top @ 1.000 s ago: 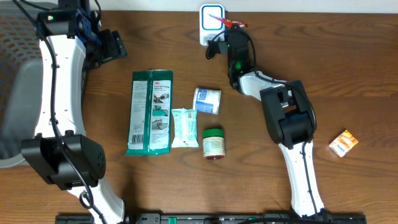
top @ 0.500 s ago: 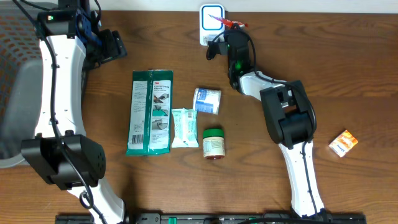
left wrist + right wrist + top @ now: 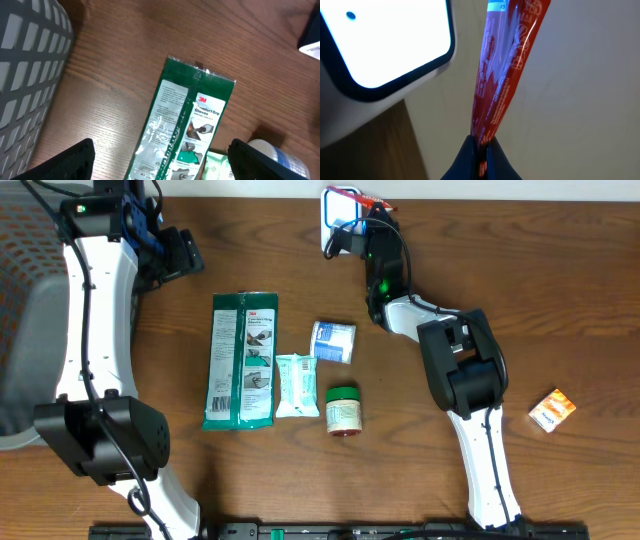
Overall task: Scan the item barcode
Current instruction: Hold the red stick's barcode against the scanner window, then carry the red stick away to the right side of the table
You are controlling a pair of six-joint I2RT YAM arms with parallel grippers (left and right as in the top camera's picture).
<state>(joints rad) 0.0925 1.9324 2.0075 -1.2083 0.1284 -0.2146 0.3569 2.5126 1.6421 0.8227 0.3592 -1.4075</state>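
Note:
The robot will next swing its right gripper away from the scanner, back and down to the box's far side.
My right gripper (image 3: 362,220) is at the table's far edge, shut on a thin red packet (image 3: 366,199). The packet sticks out over the top of the white, blue-framed scanner (image 3: 338,210). In the right wrist view the red packet (image 3: 506,60) rises from between my closed fingers (image 3: 482,152), with the scanner's white face (image 3: 385,40) just to its left. My left gripper (image 3: 185,252) hovers at the far left, open and empty. In the left wrist view its fingertips (image 3: 160,165) straddle empty air above a green gloves pack (image 3: 182,125).
On the table's middle lie the green gloves pack (image 3: 241,360), a small white-green packet (image 3: 296,385), a blue-white can (image 3: 333,341) and a green-lidded jar (image 3: 343,410). An orange box (image 3: 552,409) lies at the right. A grey basket (image 3: 20,310) stands at the left edge.
My right gripper has shifted toward the far edge with the red packet, which now crosses the scanner's top. The left arm has not moved.

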